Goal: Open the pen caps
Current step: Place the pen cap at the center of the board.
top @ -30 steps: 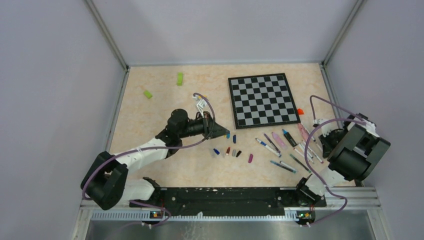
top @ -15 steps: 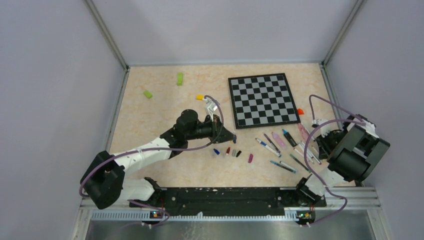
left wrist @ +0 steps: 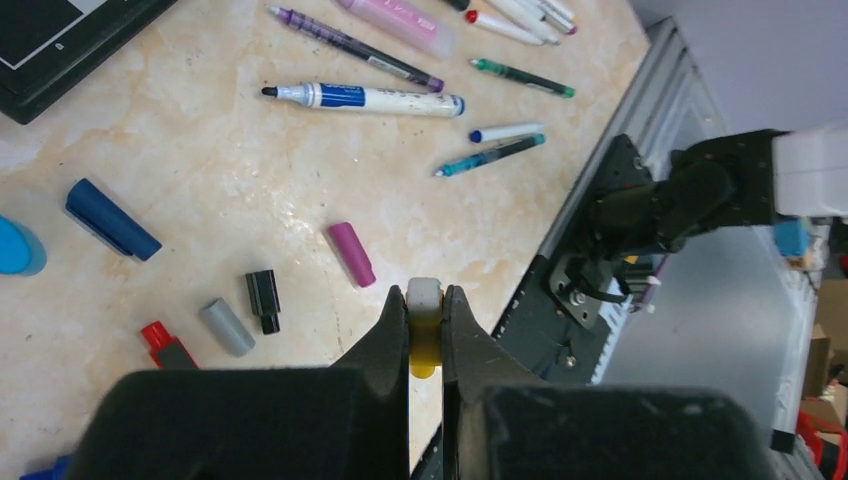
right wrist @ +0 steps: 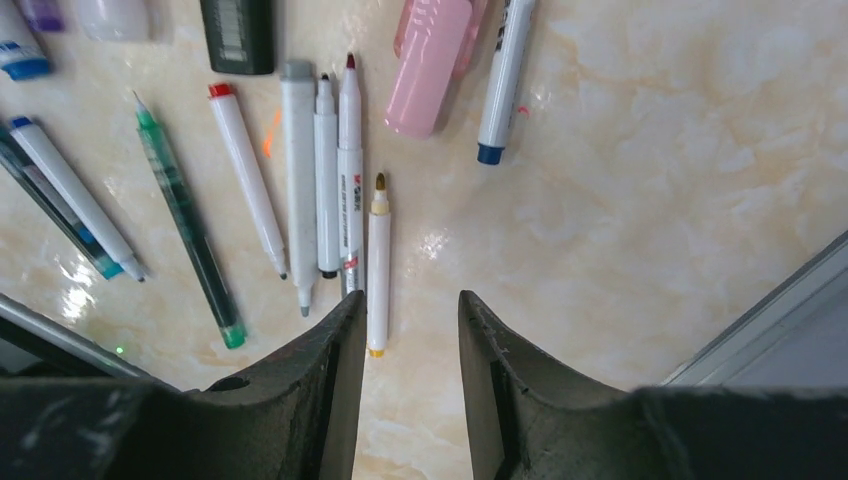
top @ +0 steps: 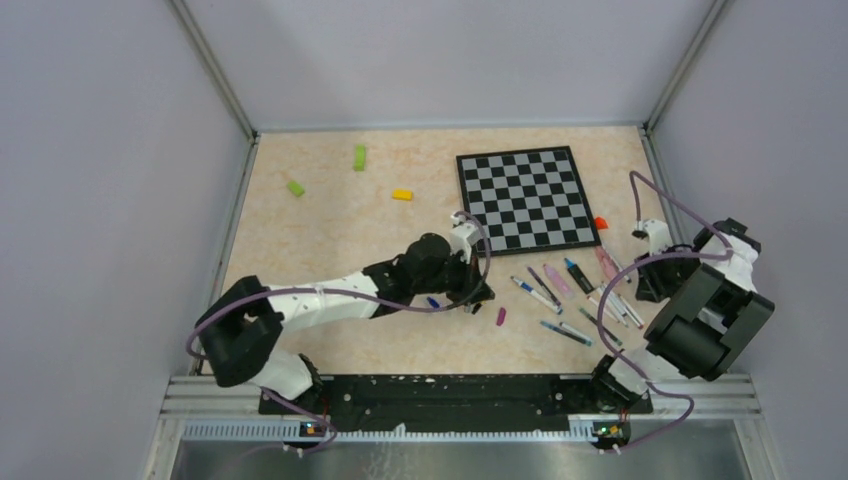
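The tabletop past the purple cap is clear, below and to the right in the top view, so my left gripper will next carry the yellow cap over there and down to release it.
My left gripper is shut on a small yellow pen cap with a white end, held above the table. In the top view it hovers over the row of loose caps. Below it lie a purple cap, a black cap, a grey cap, a red cap and a blue cap. My right gripper is open and empty, low over the pens. A white pen with a yellow end lies just beside its left finger. Uncapped pens lie in a loose group on the right.
The chessboard lies at the back right. Two green blocks and a yellow block lie at the back left. A small orange piece sits by the board's corner. A pink highlighter lies among the pens.
My left arm has swung right and nearer, from beside the chessboard's left corner to over the loose caps. The yellow block is now uncovered. The right gripper has shifted slightly.
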Tool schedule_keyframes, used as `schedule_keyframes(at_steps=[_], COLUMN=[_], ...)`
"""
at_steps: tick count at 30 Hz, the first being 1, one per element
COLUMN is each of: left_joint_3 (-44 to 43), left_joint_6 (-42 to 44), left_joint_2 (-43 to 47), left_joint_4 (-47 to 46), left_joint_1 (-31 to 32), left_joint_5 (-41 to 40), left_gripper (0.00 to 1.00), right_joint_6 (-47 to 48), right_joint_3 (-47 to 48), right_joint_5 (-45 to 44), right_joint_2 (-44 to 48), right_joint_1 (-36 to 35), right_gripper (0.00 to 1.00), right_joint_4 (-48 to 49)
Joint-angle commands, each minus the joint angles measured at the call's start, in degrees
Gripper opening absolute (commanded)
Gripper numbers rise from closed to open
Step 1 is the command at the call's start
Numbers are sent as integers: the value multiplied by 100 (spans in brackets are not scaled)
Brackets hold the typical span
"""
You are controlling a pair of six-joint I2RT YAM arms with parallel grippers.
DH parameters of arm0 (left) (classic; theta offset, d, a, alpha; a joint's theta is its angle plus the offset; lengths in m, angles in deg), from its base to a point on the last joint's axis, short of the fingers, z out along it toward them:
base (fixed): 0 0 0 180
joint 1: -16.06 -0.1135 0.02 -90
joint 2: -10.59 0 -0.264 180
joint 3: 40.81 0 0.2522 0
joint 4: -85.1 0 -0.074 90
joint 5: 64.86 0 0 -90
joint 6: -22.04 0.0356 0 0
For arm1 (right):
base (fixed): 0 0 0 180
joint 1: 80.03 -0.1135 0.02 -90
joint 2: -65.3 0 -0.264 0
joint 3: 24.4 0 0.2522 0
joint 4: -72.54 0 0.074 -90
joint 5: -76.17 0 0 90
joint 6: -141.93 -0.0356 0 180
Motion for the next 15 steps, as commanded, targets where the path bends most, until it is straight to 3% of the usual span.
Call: schedule_keyframes(at_steps=[1, 5, 15], left_joint_3=[-793, -1517, -2816], left_joint_6=[229, -5, -84], left_joint_2=[-804, -1612, -3001], left_joint_4=[598, 1360, 2054], left_joint_1=[367, 661, 991], left_joint_5=[-964, -1282, -1309], left_gripper=[0, 0, 5], right_joint_6=[-387, -775, -1388], right_joint_3=[295, 269, -77], right_joint_5=[845, 1469, 2573], right_joint_2=[343, 592, 1481], right_joint_1=[49, 49, 49], right_gripper=[38, 38, 38], right_joint_4=[-98, -57, 45])
